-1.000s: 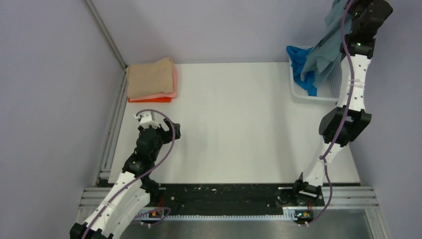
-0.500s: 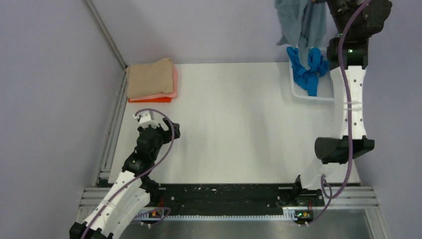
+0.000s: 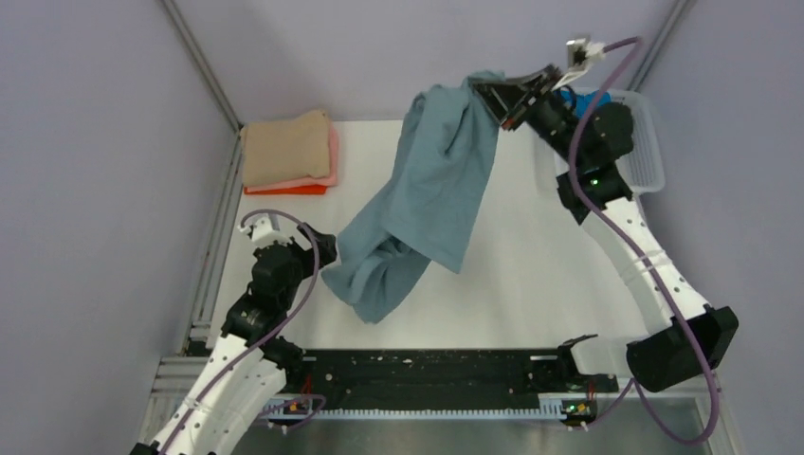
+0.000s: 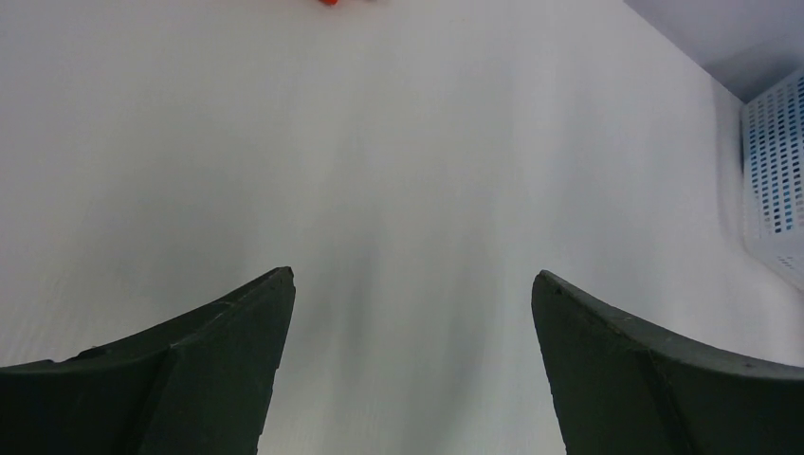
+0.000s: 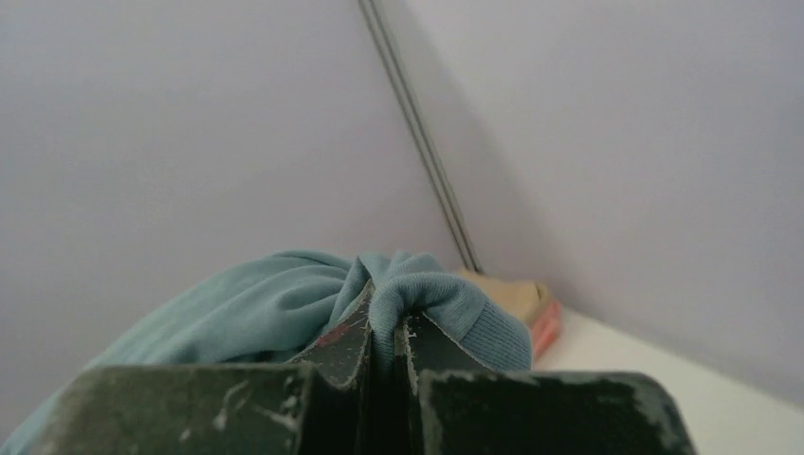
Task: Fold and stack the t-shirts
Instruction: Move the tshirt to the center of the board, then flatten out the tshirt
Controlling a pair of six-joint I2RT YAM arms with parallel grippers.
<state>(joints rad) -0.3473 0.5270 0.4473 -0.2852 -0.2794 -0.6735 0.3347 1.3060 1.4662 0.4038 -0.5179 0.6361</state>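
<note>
My left gripper moves to the right in the top view and down onto the grey-blue t-shirt's lower end (image 3: 355, 282) next, since that end hangs loose while my right gripper holds the t-shirt by its upper end.
My right gripper (image 3: 495, 102) is shut on the collar of the dusty grey-blue t-shirt (image 3: 431, 204), which hangs from it over the table's middle, its lower end swinging in the air above the surface. In the right wrist view the cloth (image 5: 284, 299) is pinched between the fingers (image 5: 346, 341). The bright blue t-shirt (image 3: 580, 100) lies in the white basket (image 3: 645, 133), mostly hidden by the arm. Folded tan (image 3: 284, 147), pink (image 3: 333, 161) and orange (image 3: 284, 191) t-shirts are stacked at the back left. My left gripper (image 3: 327, 248) is open and empty beside the hanging shirt's lower end; in its wrist view (image 4: 412, 284) only bare table shows between the fingers.
The white table (image 3: 531, 265) has grey walls at the back and both sides, and a metal rail (image 3: 213, 246) along the left edge. A black strip (image 3: 427, 370) runs along the near edge. The basket's mesh wall shows at the right in the left wrist view (image 4: 773, 180).
My right arm has swung down and left from above the basket, carrying the grey-blue t-shirt out over the table's middle, where its lower end still hangs in the air. The left arm shifted slightly.
</note>
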